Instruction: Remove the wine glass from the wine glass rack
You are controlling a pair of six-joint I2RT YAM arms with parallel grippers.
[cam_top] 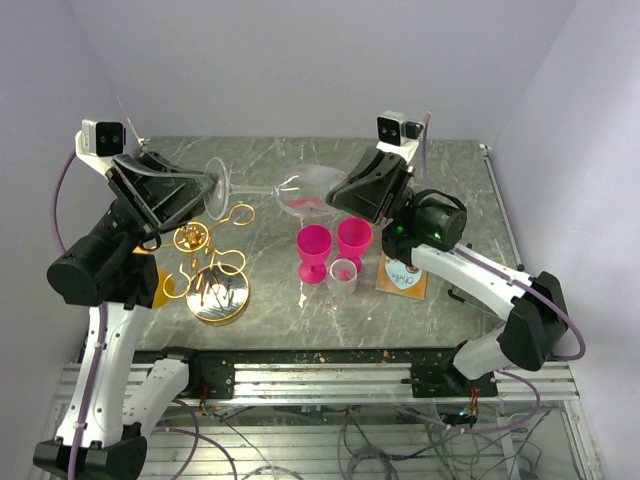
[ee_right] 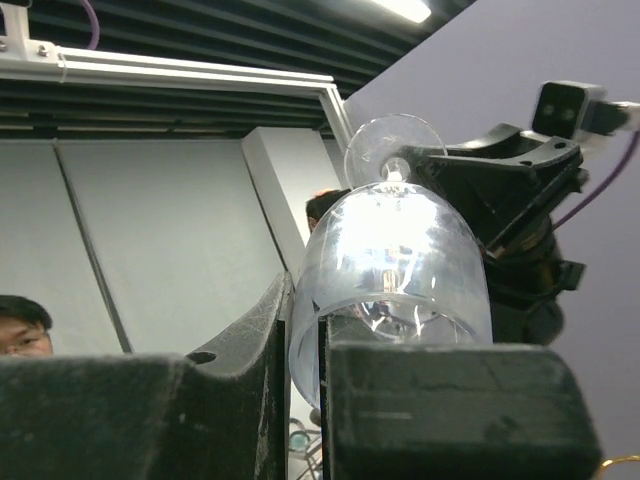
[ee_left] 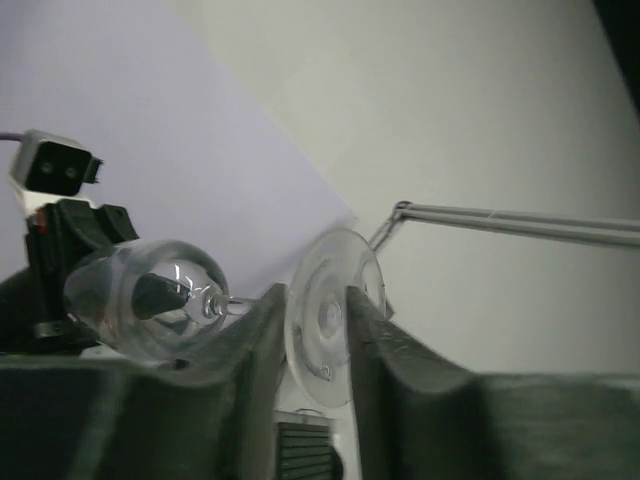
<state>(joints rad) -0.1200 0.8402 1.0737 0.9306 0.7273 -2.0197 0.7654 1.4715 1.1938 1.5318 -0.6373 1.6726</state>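
Next, my right gripper tips its fingers down, lowers the level glass foot-first and releases the glass's rim, as bare tabletop outward of the printed card lies below.
The clear wine glass (cam_top: 300,188) lies level in the air between my two grippers, off the gold wire rack (cam_top: 218,290), which stands on the table at the front left. My left gripper (cam_top: 205,188) holds the glass's round foot (ee_left: 330,320) tilted between its fingers, and the gripper (ee_left: 315,300) looks closed on it. The stem runs behind one finger to the bowl (ee_left: 150,300). My right gripper (cam_top: 338,195) is shut on the rim of the bowl (ee_right: 400,260), with the glass wall pinched in the narrow gap of the gripper (ee_right: 303,300).
Two pink goblets (cam_top: 313,245) (cam_top: 353,237) and a small clear cup (cam_top: 343,275) stand mid-table under the glass. A printed card (cam_top: 402,275) lies to their right. An orange object (cam_top: 160,282) sits left of the rack. A person's head (ee_right: 20,325) shows in the background.
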